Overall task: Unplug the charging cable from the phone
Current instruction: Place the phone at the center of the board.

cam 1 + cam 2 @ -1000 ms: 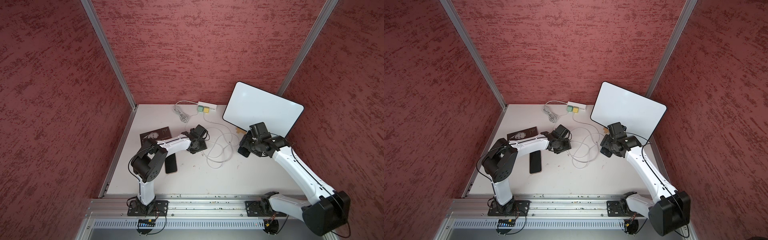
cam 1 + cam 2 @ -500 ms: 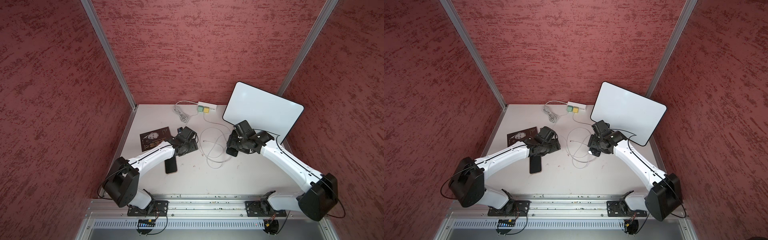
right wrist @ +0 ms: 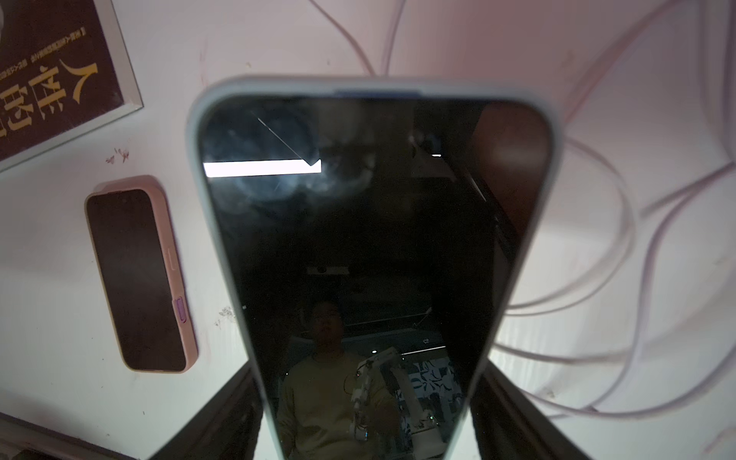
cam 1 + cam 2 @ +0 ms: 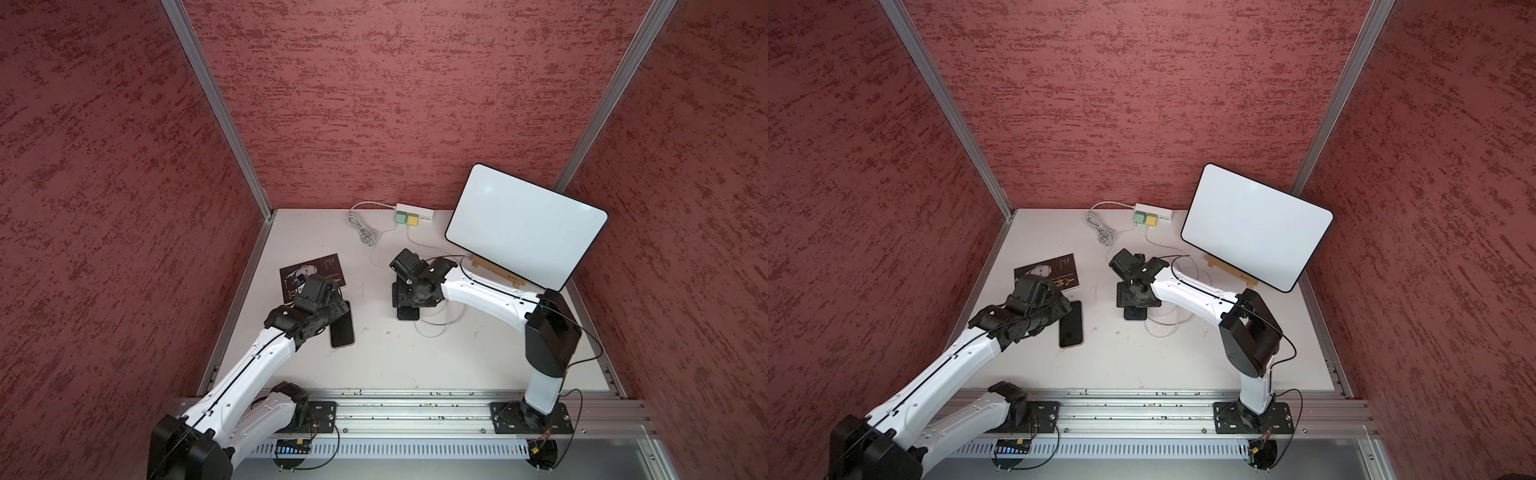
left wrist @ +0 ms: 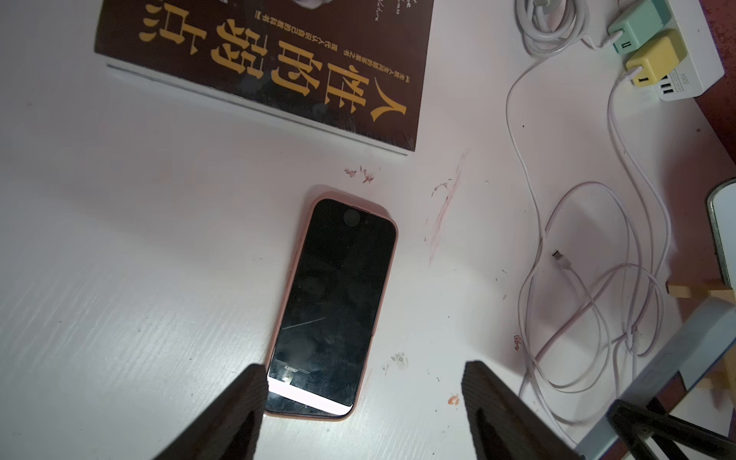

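My right gripper will next move toward the bare tabletop beside the pink phone, go down and release the phone it is holding. That spot is below and clear of cable loops.
My right gripper is shut on a phone in a pale case, one finger on each long edge; in both top views it sits mid-table. No cable enters the end I can see. The white charging cable lies in loose loops on the table, its plug end free and bare. My left gripper is open over the near end of a second phone, pink-cased and flat on the table, touching nothing.
A dark book lies behind the pink phone. A white power strip with a green and a yellow charger sits at the back wall beside a coiled cord. A white board on a wooden stand fills the back right.
My left gripper opened wider and drew back from the cable at mid-table to above the pink phone. My right arm carried its phone leftward toward the table's middle.
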`<state>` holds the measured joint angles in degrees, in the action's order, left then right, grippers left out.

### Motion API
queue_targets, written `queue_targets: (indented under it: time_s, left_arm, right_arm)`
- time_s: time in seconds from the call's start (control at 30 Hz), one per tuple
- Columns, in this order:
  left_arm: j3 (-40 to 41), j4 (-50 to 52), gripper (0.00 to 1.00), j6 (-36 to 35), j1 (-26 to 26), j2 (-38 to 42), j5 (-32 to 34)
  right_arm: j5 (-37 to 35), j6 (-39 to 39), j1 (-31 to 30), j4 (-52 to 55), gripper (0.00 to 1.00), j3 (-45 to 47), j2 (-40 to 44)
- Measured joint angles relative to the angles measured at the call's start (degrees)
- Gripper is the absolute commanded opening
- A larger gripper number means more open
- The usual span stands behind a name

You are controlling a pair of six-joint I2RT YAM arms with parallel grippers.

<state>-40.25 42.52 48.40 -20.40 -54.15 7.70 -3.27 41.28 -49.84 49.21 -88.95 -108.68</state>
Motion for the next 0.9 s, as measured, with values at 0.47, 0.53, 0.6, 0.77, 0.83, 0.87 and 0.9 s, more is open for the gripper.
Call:
queue_targets:
  time_s: [0.47, 0.53, 0.6, 0.77, 0.83, 0.87, 0.9]
  left_arm:
    - [2.6, -0.2, 0.83, 0.8, 2.2, 0.9, -3.0]
    - [2.9, -0.4, 0.83, 0.8, 2.3, 0.7, -3.5]
    - [3.0, -0.6, 0.83, 0.9, 2.4, 0.5, -3.7]
    - [3.1, -1.3, 0.83, 0.9, 2.5, 0.0, -4.3]
    - [3.3, -1.6, 0.83, 0.9, 2.5, -0.1, -4.4]
    - [3.3, -1.6, 0.83, 0.9, 2.5, -0.2, -4.5]
    - [3.3, -1.7, 0.83, 1.0, 2.5, -0.3, -4.7]
  right_arm:
    - [2.3, -3.6, -4.7, 4.1, 0.24, -16.0, -17.4]
    - [2.3, -3.8, -4.9, 4.6, 0.24, -16.8, -18.5]
    - [2.3, -4.0, -5.1, 5.0, 0.24, -17.3, -19.4]
    - [2.6, -4.0, -5.4, 5.9, 0.24, -17.7, -20.0]
    - [2.7, -4.0, -5.4, 6.4, 0.25, -18.3, -20.6]
    - [2.7, -4.0, -5.5, 6.4, 0.25, -18.5, -20.9]
    - [2.8, -4.0, -5.5, 6.3, 0.27, -18.6, -21.2]
